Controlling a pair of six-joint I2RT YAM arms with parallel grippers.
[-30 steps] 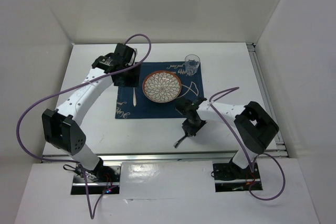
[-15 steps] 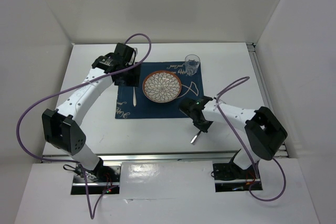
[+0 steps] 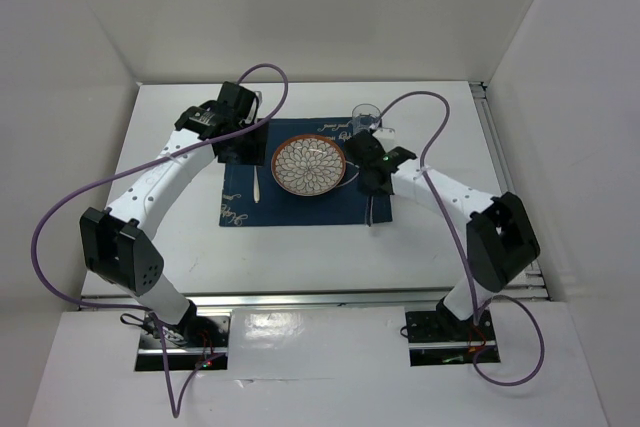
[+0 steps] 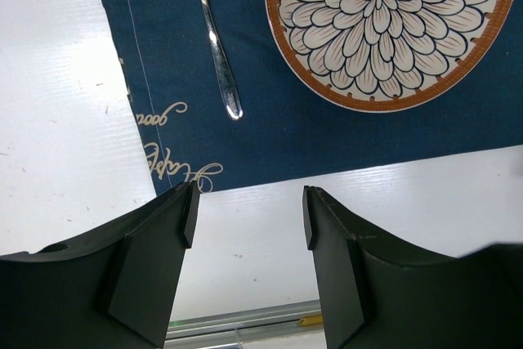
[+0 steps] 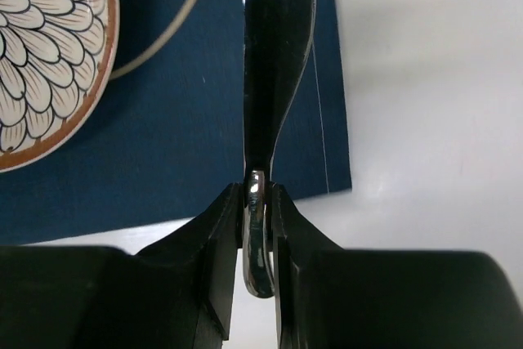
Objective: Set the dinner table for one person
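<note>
The part of the mat beside the plate lies below and outward of my right gripper, so the gripper should move outward and down next to release the knife [image 3: 370, 210] there.
The white dinner table [image 3: 300, 257] carries a dark blue placemat [image 3: 237, 209]. On it lie a flower-patterned plate [image 3: 309, 165] and a fork [image 3: 256, 182] to the plate's left. My right gripper [image 3: 373, 185] hangs over the mat's right strip, shut on a metal knife [image 3: 370, 210]. In the right wrist view the gripper [image 5: 257, 190] pinches the knife's handle [image 5: 274, 79] above the mat [image 5: 163, 145], beside the plate [image 5: 41, 55]. My left gripper [image 3: 238, 150] is open and empty over the mat's left side. Its wrist view [image 4: 249, 202] shows the fork [image 4: 214, 46] and plate [image 4: 384, 22].
A clear drinking glass [image 3: 366, 119] stands at the mat's far right corner, just behind my right wrist. White walls enclose the table on three sides. A metal rail [image 3: 300, 299] runs along the near edge. Purple cables loop above both arms.
My right gripper has carried the knife from the bare table near the front edge up and back, onto the mat's right strip beside the plate. The left arm has not moved.
</note>
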